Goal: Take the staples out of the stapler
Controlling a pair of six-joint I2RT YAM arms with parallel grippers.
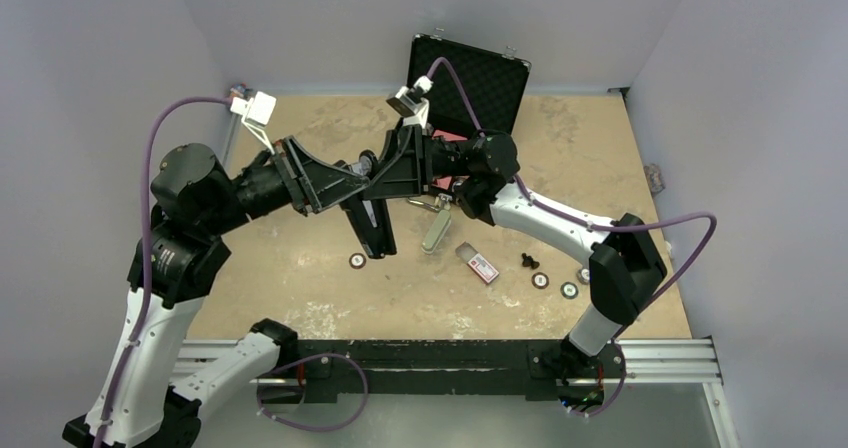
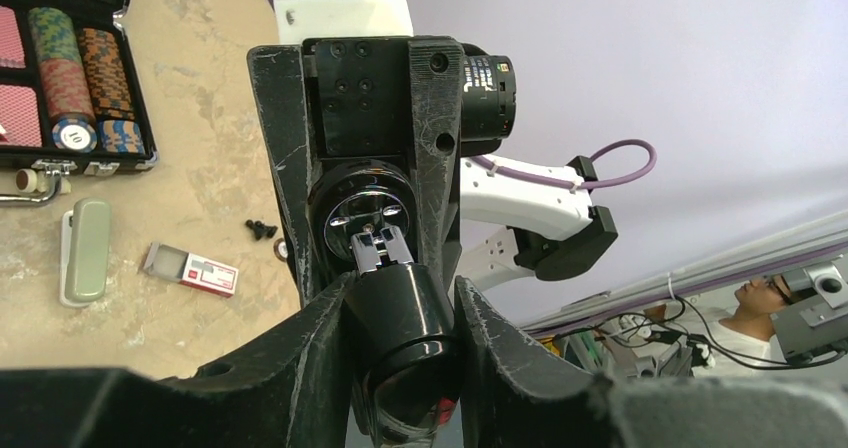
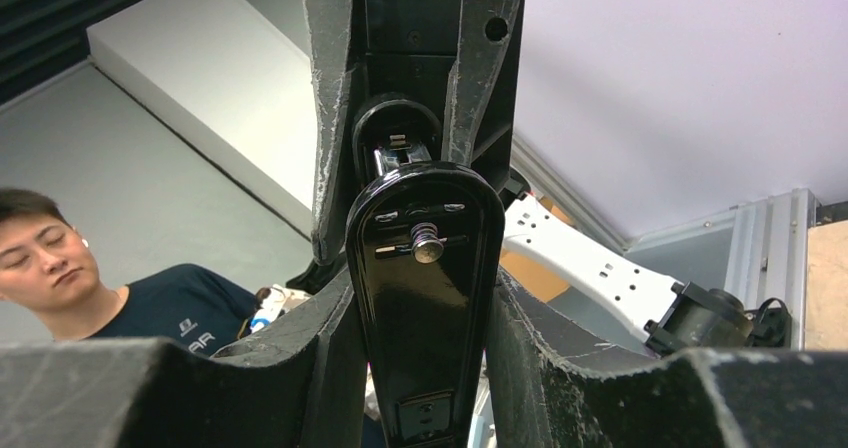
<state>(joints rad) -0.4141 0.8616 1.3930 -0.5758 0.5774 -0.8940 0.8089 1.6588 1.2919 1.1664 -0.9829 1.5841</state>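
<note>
The tabletop next to the lone chip is bare, so I will turn my left gripper until its fingers point down, lower the black stapler there and let it go.
The black stapler is held up above the middle of the table between both grippers. My left gripper is shut on its glossy black body; a chrome metal part sticks out beyond the fingers. My right gripper is shut on the stapler's flat black base, which has a small silver rivet. The two grippers face each other, fingertips nearly meeting. In the top view part of the stapler hangs down below them. No staples can be seen.
An open black case with poker chips stands at the back. On the table lie a small staple box, a grey-green oblong object, black screws and loose chips.
</note>
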